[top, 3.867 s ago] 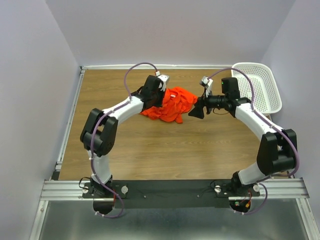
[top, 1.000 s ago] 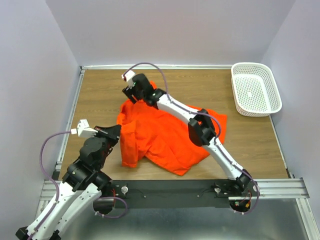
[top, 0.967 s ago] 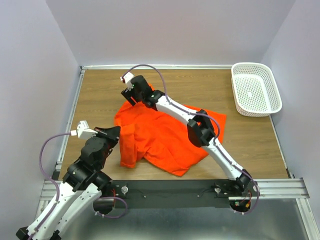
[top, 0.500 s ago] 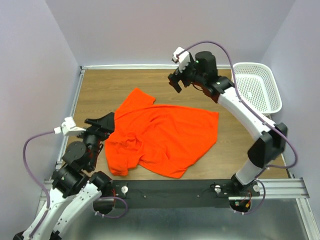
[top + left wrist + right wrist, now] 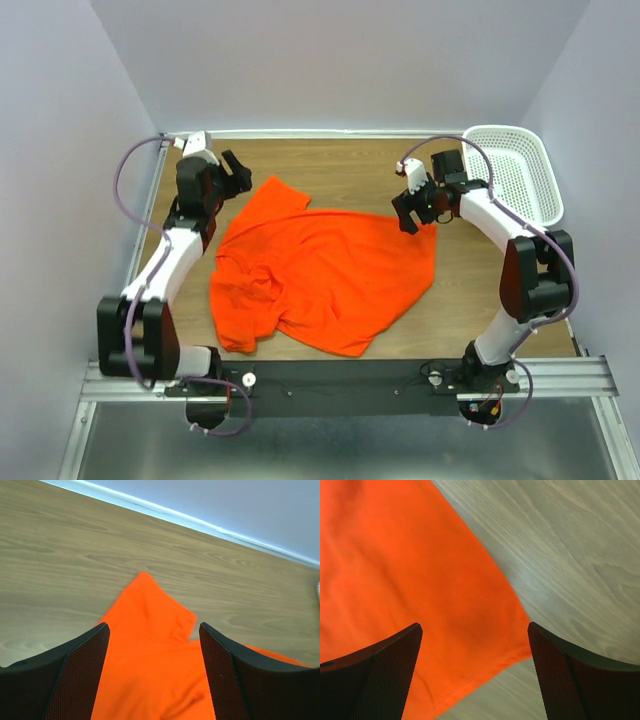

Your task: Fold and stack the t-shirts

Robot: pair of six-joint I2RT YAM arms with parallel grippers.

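Note:
My right gripper is above the far hem corner of the orange-red t-shirt (image 5: 325, 270) with its fingers spread, so next it will move down onto that corner and close there.
The orange-red t-shirt (image 5: 325, 270) lies spread out on the wooden table, one sleeve (image 5: 283, 195) pointing to the far left and its bottom hem at the right. My left gripper (image 5: 237, 172) hovers open just left of that sleeve. In the left wrist view the sleeve (image 5: 150, 630) shows between the two open fingers (image 5: 75, 675). My right gripper (image 5: 406, 214) is open above the shirt's far right corner (image 5: 428, 228). In the right wrist view that hem corner (image 5: 512, 652) sits between the spread fingers (image 5: 565, 675), and nothing is gripped.
A white perforated basket (image 5: 512, 175) stands at the far right corner of the table. Bare wood (image 5: 350, 165) runs along the back wall and to the right of the shirt (image 5: 480, 290). A metal rail borders the left edge (image 5: 140, 250).
The left arm has swung from the near left up to the far left beside the sleeve. The right gripper has come down from the back to the shirt's far right corner. The shirt has been spread out.

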